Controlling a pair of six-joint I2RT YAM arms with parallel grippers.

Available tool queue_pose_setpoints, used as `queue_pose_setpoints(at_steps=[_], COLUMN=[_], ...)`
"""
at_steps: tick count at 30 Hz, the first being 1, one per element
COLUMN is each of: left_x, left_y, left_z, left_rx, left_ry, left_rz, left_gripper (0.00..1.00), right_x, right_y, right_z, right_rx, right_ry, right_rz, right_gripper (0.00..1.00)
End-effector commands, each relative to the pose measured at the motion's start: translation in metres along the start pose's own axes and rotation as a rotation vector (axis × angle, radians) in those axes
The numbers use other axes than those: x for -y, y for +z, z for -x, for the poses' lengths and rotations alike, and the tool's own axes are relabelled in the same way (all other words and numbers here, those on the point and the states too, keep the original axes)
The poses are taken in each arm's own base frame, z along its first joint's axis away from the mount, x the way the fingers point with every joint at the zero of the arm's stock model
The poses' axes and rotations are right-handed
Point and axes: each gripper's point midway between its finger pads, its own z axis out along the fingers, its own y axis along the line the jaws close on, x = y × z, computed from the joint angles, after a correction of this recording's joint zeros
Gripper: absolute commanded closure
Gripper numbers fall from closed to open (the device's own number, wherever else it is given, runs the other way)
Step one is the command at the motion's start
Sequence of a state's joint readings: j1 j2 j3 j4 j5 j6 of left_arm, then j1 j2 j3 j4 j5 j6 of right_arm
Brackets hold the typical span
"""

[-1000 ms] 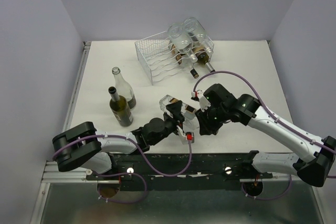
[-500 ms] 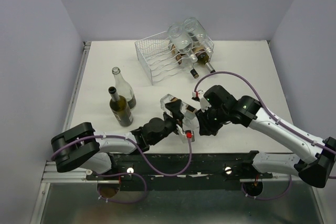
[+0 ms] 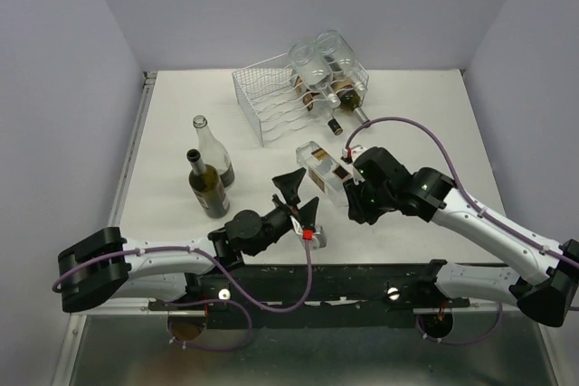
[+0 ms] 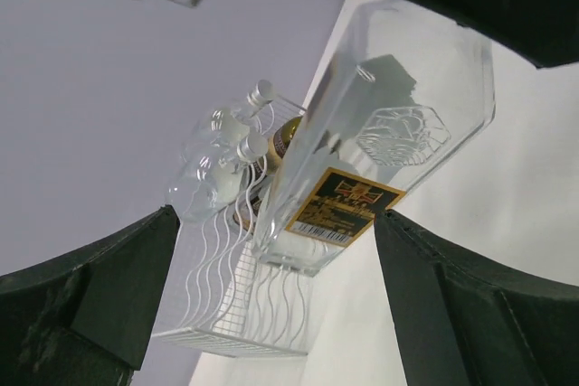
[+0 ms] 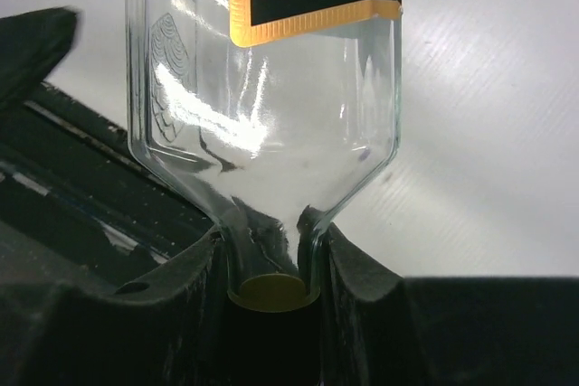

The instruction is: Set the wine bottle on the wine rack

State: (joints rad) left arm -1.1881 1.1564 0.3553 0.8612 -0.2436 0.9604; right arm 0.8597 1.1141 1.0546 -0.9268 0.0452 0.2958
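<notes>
Next, my right gripper carries the bottle outward into the rack's empty slot [image 3: 285, 109] and releases it, since the slot lies outward of the gripper, to its left in the top view.
A clear square wine bottle [image 3: 323, 167] with a black and gold label is held by its neck in my right gripper [image 3: 355, 185], its base pointing toward the wine rack [image 3: 268, 106]. In the right wrist view the fingers [image 5: 194, 268] clamp the neck above the black cap, and the bottle [image 5: 271, 88] extends away. My left gripper [image 3: 299, 194] is open and empty, below and left of the bottle. In the left wrist view the bottle [image 4: 380, 133] hangs above my open left gripper [image 4: 280, 314], with the white wire rack [image 4: 226, 305] behind.
Several bottles [image 3: 322, 68] lie on the rack's right side, necks pointing toward me. Two upright bottles, one clear [image 3: 213, 153] and one dark [image 3: 207, 187], stand at the left of the table. Walls enclose the table on three sides.
My left gripper has let go of the bottle, opened and drawn back left and toward the near edge. My right gripper has moved the bottle slightly toward the rack.
</notes>
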Motion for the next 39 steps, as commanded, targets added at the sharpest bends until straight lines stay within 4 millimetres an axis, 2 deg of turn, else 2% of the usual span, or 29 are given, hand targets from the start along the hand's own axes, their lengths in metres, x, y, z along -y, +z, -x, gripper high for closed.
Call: queue_pose_setpoints(at_steps=[1,3,4,7,11,15,19,23,27,34,39], left_x=[-0.024,-0.039,-0.039,-0.065,-0.097,-0.134,-0.159,-0.169,-0.177,-0.178,-0.175], left_y=[-0.015,-0.020,-0.024,-0.036,-0.057,-0.091,-0.120,-0.142,-0.158,-0.166,-0.164], left_z=[0.013,0.016,0.015,0.024,0.032,0.034,0.030,0.024,0.017,0.013,0.012], left_rx=[-0.004,-0.079,-0.141,-0.231,-0.204,-0.169,-0.158,-0.158,-0.154,-0.137,-0.143], left_ry=[-0.228,-0.416,-0.484,-0.667,-0.781,-0.855,-0.944,-0.986,-1.004,-1.040,-1.037], left_rz=[0.090,0.104,0.073,0.105,0.191,0.299,0.397,0.450,0.501,0.528,0.523], left_gripper=[0.01,0.01,0.01,0.01,0.01,0.01,0.01,0.01,0.01,0.01,0.01], right_x=[0.008,0.011,0.013,0.011,0.008,0.006,0.002,-0.001,0.001,0.009,0.015], right_y=[0.005,0.014,0.020,0.032,0.045,0.061,0.083,0.101,0.108,0.108,0.120], right_z=[0.046,0.050,0.052,0.062,0.079,0.089,0.102,0.117,0.133,0.142,0.152], right_rx=[0.193,0.213,0.220,0.257,0.326,0.336,0.335,0.349,0.387,0.411,0.449], right_ry=[0.045,0.042,0.045,0.041,0.036,0.021,0.025,0.049,0.072,0.089,0.080], right_rz=[-0.065,-0.084,-0.101,-0.101,-0.091,-0.094,-0.100,-0.108,-0.137,-0.188,-0.210], right_gripper=[1.00,1.00,1.00,1.00,1.00,1.00,1.00,1.00,1.00,1.00,1.00])
